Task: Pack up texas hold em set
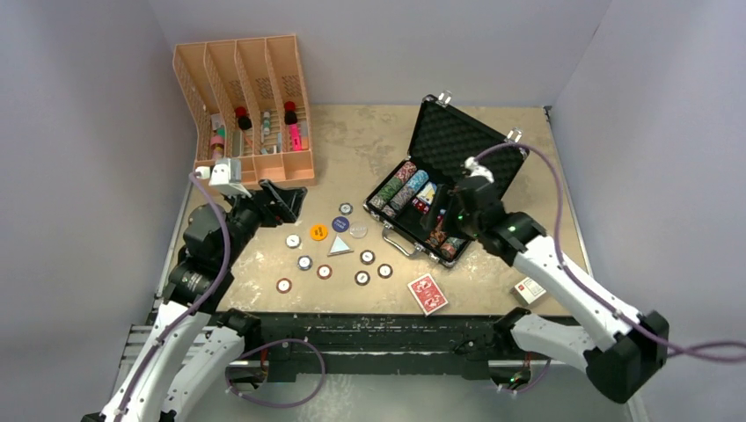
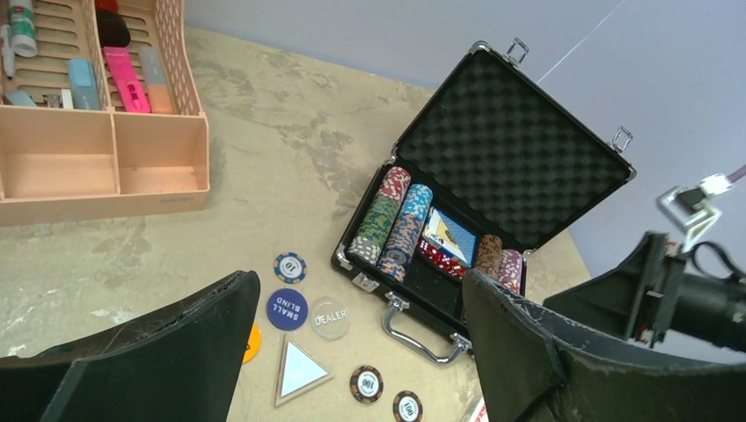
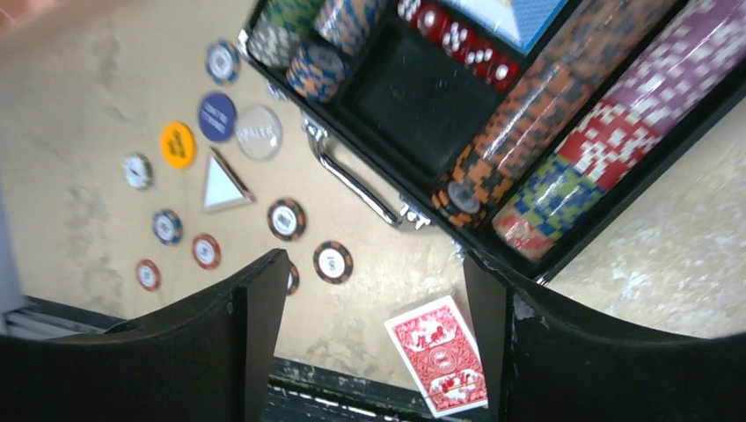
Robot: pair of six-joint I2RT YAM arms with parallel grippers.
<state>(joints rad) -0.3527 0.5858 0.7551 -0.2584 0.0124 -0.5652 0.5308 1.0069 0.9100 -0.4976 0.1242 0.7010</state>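
Note:
The red-backed card deck (image 1: pixel 427 293) is still lying outside the briefcase (image 1: pixel 457 141), so my right gripper will move back and down from the case next and close across the long sides of the deck.
The black briefcase (image 1: pixel 457 141) of the texas hold em set lies open right of centre, with rows of coloured chips, red dice and a blue card pack in its tray (image 2: pixel 510 149) (image 3: pixel 413 97). Several loose chips (image 1: pixel 325 272) and buttons, one reading "SMALL BLIND" (image 2: pixel 287 309), lie on the table left of the case. A red-backed card deck (image 1: pixel 427 293) (image 3: pixel 437 352) rests near the front edge. My left gripper (image 1: pixel 286 200) (image 2: pixel 359 290) hovers open above the table beside the loose chips. Over the case's front rim, my right gripper (image 1: pixel 437 220) (image 3: pixel 374 264) is open and holds nothing.
An orange four-slot rack (image 1: pixel 246 105) (image 2: pixel 106 167) with bottles and markers stands at the back left. A small white box (image 1: pixel 530 289) lies by the right arm near the front edge. Grey walls close in the table on three sides.

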